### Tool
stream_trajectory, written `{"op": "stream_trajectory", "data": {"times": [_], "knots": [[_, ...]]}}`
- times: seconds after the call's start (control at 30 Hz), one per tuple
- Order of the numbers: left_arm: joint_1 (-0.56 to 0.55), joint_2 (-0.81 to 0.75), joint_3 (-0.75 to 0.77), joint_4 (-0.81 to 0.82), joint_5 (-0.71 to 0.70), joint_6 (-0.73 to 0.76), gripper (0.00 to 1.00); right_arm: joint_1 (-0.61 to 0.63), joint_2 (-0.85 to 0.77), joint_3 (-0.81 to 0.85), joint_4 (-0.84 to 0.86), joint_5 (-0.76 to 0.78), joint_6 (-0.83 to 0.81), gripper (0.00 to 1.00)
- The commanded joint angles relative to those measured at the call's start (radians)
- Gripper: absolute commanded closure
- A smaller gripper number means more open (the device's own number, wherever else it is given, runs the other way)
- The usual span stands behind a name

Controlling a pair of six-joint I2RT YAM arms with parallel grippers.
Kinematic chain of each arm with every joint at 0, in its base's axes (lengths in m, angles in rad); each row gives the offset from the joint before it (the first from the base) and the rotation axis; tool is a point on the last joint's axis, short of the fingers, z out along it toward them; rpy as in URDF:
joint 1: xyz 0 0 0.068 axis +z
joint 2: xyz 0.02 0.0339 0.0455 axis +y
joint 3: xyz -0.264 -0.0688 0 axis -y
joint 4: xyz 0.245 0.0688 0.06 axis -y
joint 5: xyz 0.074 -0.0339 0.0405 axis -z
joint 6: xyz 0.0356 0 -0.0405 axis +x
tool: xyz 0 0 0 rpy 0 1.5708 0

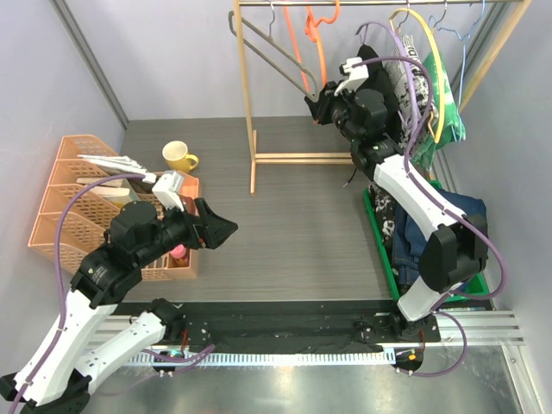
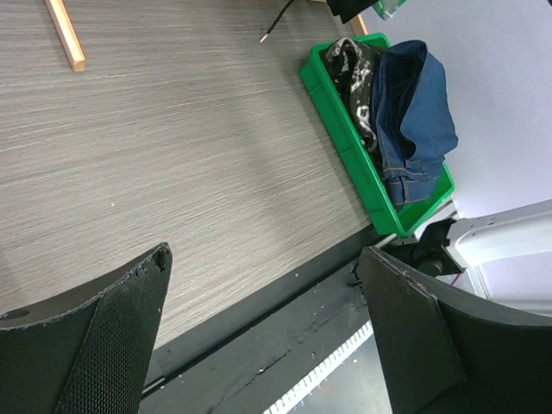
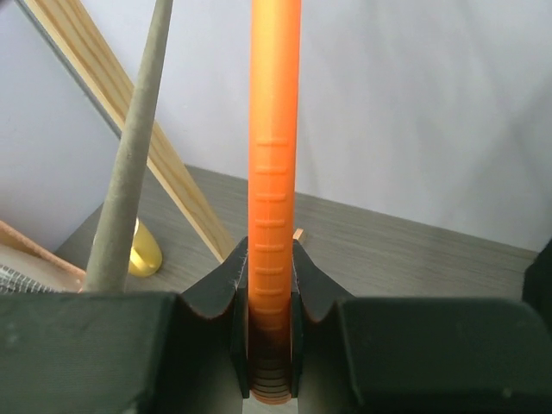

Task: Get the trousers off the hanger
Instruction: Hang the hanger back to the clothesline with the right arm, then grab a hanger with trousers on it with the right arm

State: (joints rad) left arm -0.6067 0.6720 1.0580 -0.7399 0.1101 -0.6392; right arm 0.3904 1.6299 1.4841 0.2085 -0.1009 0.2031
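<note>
Next, my right gripper needs to slide the bare orange hanger (image 3: 274, 172) toward the mug-side post, left of my right gripper in the top view, away from hanging trousers, and release.
My right gripper (image 1: 317, 102) is up at the rail, shut on one shoulder end of the bare orange hanger (image 3: 274, 172); in the right wrist view the shoulder runs straight up from between the closed jaws (image 3: 271, 259). White printed trousers (image 1: 417, 82) and green mottled trousers (image 1: 453, 121) hang at the rail's right end, partly hidden behind that arm. Navy denim trousers (image 2: 418, 112) and black-and-white marbled trousers (image 2: 358, 73) lie in the green tray (image 2: 345, 147) at the right. My left gripper (image 1: 226, 228) hovers open and empty (image 2: 267, 267) over the table's left half.
The wooden rack (image 1: 250, 112) stands at the back with a bare grey hanger (image 3: 129, 172), a yellow hanger (image 1: 435, 49) and blue hangers. A yellow mug (image 1: 178, 156) and an orange file rack (image 1: 69, 198) sit at the left.
</note>
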Motion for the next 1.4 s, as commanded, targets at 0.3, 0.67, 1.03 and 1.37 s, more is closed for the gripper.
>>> {"op": "stream_trajectory", "data": {"times": [0.3, 0.67, 1.03, 1.37], "knots": [[-0.001, -0.009, 0.005, 0.063, 0.023, -0.034, 0.11, 0.005, 0.071, 0.191, -0.144, -0.172, -0.013, 0.99], [-0.001, -0.029, 0.069, 0.031, 0.029, -0.053, 0.11, 0.054, 0.113, 0.285, -0.330, -0.200, -0.027, 0.94], [-0.001, -0.081, 0.082, 0.017, 0.063, -0.140, 0.11, 0.059, -0.030, 0.211, -0.431, -0.079, -0.001, 0.32], [-0.001, -0.129, 0.102, -0.026, 0.017, -0.157, 0.11, 0.059, -0.347, -0.040, -0.561, 0.067, 0.019, 0.17]]}}
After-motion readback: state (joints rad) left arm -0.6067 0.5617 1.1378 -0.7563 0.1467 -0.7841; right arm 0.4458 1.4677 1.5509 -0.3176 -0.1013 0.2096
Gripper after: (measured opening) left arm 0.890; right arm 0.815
